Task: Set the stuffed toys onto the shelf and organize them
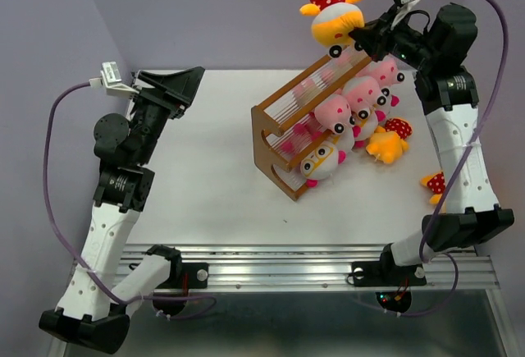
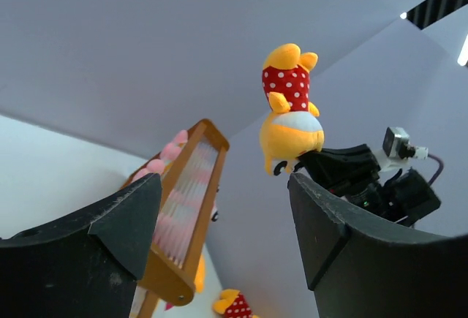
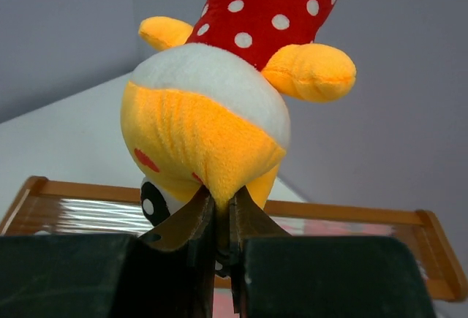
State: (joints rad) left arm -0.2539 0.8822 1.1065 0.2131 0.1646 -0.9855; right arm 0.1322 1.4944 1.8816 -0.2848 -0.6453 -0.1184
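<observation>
My right gripper shifts right in the top view next, then lowers the upside-down toy onto the shelf's far top end, where the slats are empty.
My right gripper (image 1: 358, 38) is shut on the head of a yellow-orange toy in red polka-dot clothing (image 1: 330, 2) and holds it upside down, high above the far end of the shelf (image 1: 277, 130). In the right wrist view the jaws (image 3: 223, 219) pinch a fold of its yellow head (image 3: 201, 139). The left wrist view shows the same toy (image 2: 291, 113) in the air. Pink and white-faced toys (image 1: 344, 115) lie on the shelf's tiers. My left gripper (image 1: 182, 86) is open and empty at the table's far left, its fingers (image 2: 124, 223) wide apart.
Two more yellow polka-dot toys lie on the table right of the shelf, one (image 1: 389, 139) beside it and one (image 1: 434, 185) against my right arm. The wooden shelf (image 2: 191, 201) stands diagonally across the table's right half.
</observation>
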